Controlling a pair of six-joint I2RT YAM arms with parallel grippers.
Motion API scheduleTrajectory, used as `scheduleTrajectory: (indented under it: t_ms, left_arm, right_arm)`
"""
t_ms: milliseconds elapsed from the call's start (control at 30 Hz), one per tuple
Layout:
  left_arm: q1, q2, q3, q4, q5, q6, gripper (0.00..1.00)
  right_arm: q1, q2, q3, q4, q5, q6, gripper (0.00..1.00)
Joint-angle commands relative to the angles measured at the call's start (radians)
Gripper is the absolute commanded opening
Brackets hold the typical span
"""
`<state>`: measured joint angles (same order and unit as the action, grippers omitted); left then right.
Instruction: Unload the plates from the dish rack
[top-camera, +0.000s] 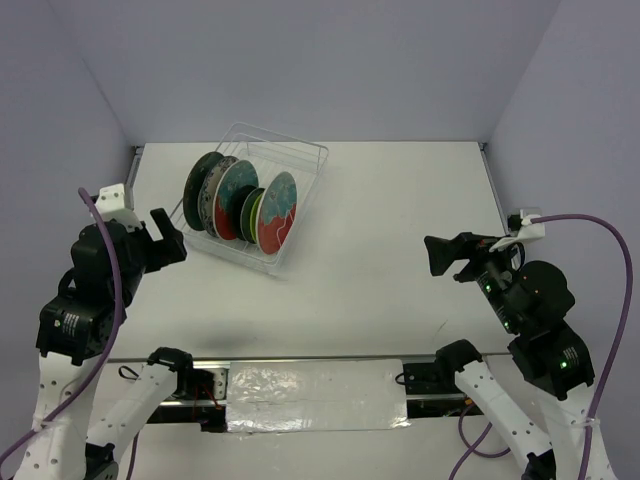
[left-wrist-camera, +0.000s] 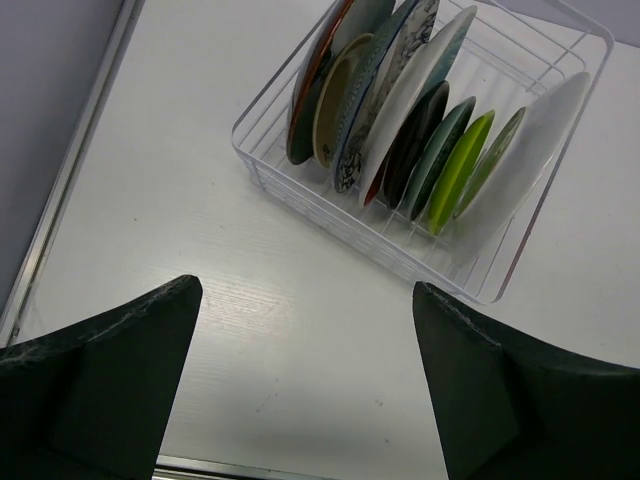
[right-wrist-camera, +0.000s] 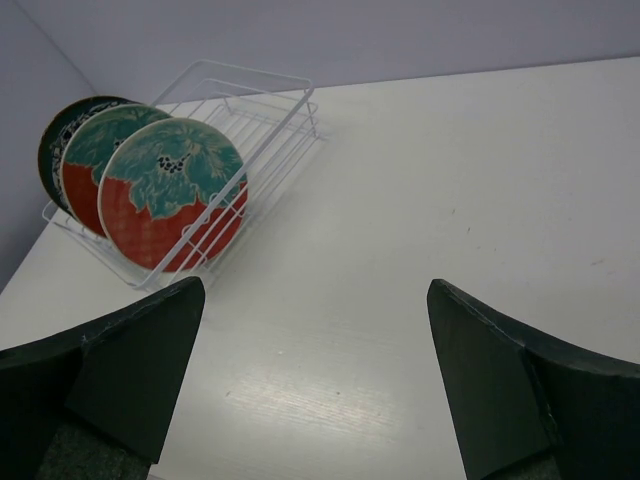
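Note:
Next, my left gripper moves across the rack and down onto the upper rim of the red-teal patterned plate. The plate stands last in the row, its rim free.
The white wire dish rack stands at the back left of the table, holding several plates on edge. The nearest is a red-teal patterned plate, with a second like it behind. A lime green plate and dark teal plates stand among them. My left gripper hangs open just left of the rack, nothing between its fingers. My right gripper is open too, well to the right of the rack.
The white table runs to a metal rail at the near edge. Lavender walls close the back and both sides. A metal strip edges the table's left side.

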<state>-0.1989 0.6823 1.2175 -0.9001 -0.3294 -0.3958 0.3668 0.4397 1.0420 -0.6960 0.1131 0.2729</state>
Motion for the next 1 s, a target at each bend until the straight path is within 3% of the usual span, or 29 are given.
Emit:
scheduleTrajectory:
  t_ms: [0, 300, 467, 500, 533, 567, 700, 967]
  left_arm:
    - [-0.004, -0.004, -0.003, 0.024, -0.04, -0.012, 1.0]
    - [-0.004, 0.011, -0.035, 0.142, 0.035, -0.021, 1.0]
    - [-0.028, 0.184, 0.019, 0.231, 0.066, -0.029, 0.99]
    - [-0.066, 0.227, 0.057, 0.239, 0.031, -0.035, 1.0]
    - [-0.114, 0.325, 0.075, 0.239, -0.094, -0.046, 1.0]
    - [-0.229, 0.377, 0.127, 0.233, -0.149, -0.046, 0.99]
    - [-0.411, 0.638, 0.252, 0.19, -0.273, -0.055, 0.99]
    - [-0.478, 0.893, 0.35, 0.24, -0.396, -0.041, 0.85]
  right_arm:
    - [0.009, 0.005, 0.033, 0.004, 0.028, 0.009, 1.0]
    - [0.008, 0.02, -0.002, 0.046, 0.0, 0.009, 1.0]
    - [0.009, 0.135, 0.044, -0.019, 0.013, 0.014, 1.0]
    - [0.009, 0.177, 0.052, -0.032, 0.013, 0.009, 1.0]
    - [0.009, 0.195, 0.065, -0.037, 0.017, 0.009, 1.0]
    - [0.011, 0.212, 0.069, -0.04, 0.019, 0.009, 1.0]
    - [0.014, 0.267, 0.072, -0.02, 0.007, 0.002, 1.0]
    - [0.021, 0.286, 0.016, 0.033, -0.069, -0.011, 1.0]
